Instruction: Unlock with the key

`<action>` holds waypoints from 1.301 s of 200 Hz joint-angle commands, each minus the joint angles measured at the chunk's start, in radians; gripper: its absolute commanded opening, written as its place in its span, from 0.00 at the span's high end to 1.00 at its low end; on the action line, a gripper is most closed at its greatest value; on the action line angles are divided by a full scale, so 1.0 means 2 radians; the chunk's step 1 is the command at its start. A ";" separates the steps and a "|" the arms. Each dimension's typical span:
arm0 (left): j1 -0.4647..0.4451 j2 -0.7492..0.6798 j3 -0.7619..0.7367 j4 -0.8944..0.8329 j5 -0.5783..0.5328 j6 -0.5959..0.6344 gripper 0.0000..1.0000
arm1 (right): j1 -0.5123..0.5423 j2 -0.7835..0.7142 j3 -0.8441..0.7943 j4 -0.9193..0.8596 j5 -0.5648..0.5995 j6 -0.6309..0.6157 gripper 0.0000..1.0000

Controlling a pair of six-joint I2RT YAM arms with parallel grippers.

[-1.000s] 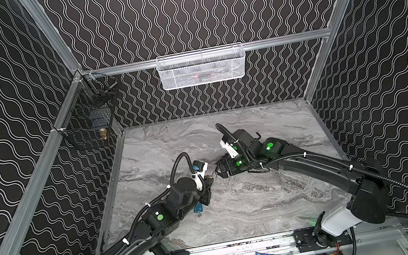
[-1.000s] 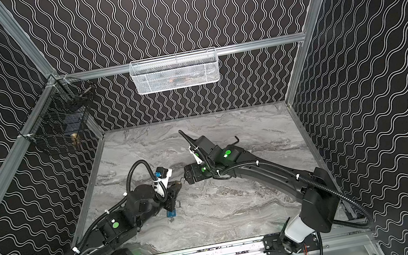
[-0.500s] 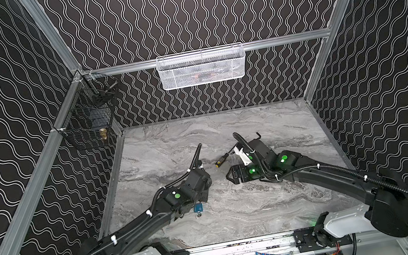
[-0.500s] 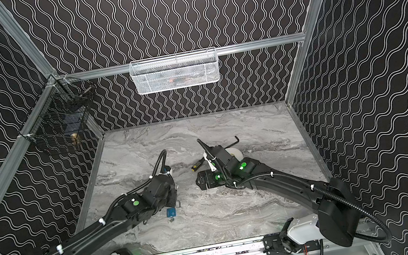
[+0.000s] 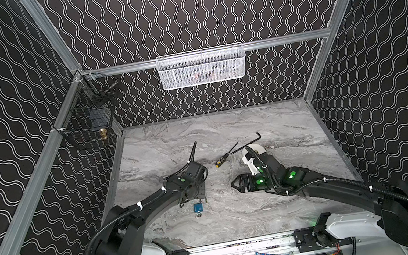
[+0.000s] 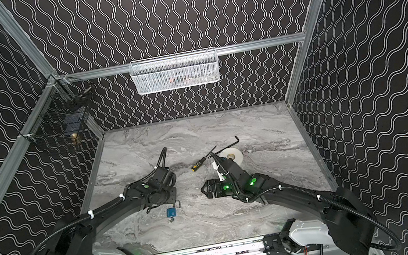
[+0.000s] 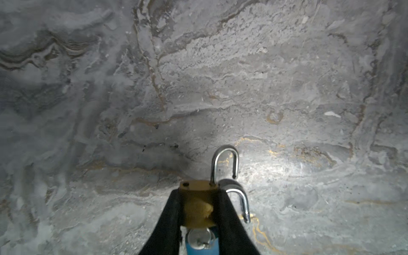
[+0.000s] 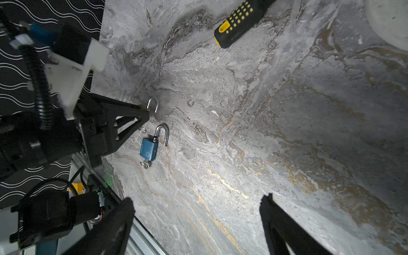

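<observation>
My left gripper brings the brass padlock down and outward next. It releases the padlock on the bare tabletop below and outward of the gripper, clear of the blue padlock.
My left gripper (image 7: 197, 192) is shut on a small brass padlock (image 7: 196, 207) whose silver shackle (image 7: 225, 159) stands swung open. A round silvery key (image 7: 199, 237) shows at the brass padlock's base, between the fingers. Just below it on the table lies a blue padlock (image 8: 149, 150), also with its shackle open and a second key (image 8: 144, 164) in its base. In both top views the left gripper (image 5: 200, 196) hangs over the blue padlock (image 5: 197, 208). My right gripper (image 8: 196, 201) stands open and empty, off to the right (image 5: 235, 185).
A black-and-yellow screwdriver (image 5: 223, 158), a black hex key (image 5: 248, 143) and a white roll (image 5: 256, 150) lie behind the grippers. A white mesh basket (image 5: 202, 67) hangs on the back wall. A black wire basket (image 5: 88, 120) hangs at the left.
The right gripper has drawn back to the right and forward, away from the left gripper. The left arm has turned its wrist while bringing the brass padlock from beside the right gripper toward the blue one.
</observation>
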 commanded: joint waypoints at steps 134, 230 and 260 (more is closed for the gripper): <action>0.035 0.101 0.046 0.025 -0.007 0.039 0.71 | 0.000 0.001 -0.012 0.044 -0.008 0.008 0.10; 0.035 0.128 0.057 0.027 0.005 0.061 0.45 | 0.000 0.005 -0.009 0.045 -0.001 0.005 0.10; 0.038 0.134 0.061 0.029 0.015 0.064 0.24 | 0.000 0.006 -0.007 0.046 -0.003 0.004 0.09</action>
